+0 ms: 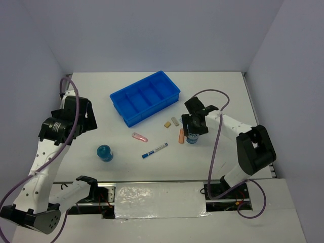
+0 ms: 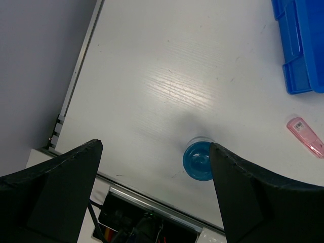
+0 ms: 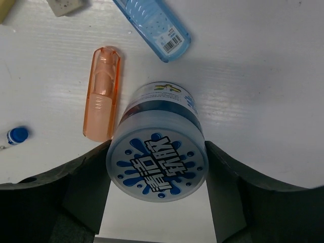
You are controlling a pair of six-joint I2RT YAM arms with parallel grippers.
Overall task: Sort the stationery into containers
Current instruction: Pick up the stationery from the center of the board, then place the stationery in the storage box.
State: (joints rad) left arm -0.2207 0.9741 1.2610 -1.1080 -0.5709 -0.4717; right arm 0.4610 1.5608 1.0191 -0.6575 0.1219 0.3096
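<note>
The jar goes up in my right gripper next, outward over the blue tray's nearest end section and down for release, since that section stands empty.
My right gripper is shut on the round blue-white patterned jar, with its jaws pressed against both sides of the lid. I cannot tell whether the jar rests on the table. An orange piece lies right beside it, and a light-blue piece lies just beyond. My left gripper is open and empty, high above the teal blob, which also shows in the top view. The blue four-compartment tray stands at the back, with nothing in it.
A pink piece, a blue-and-white marker, a tan piece and a grey piece lie between the tray and the table's near edge. The orange piece is left of my right gripper. Walls enclose the table.
</note>
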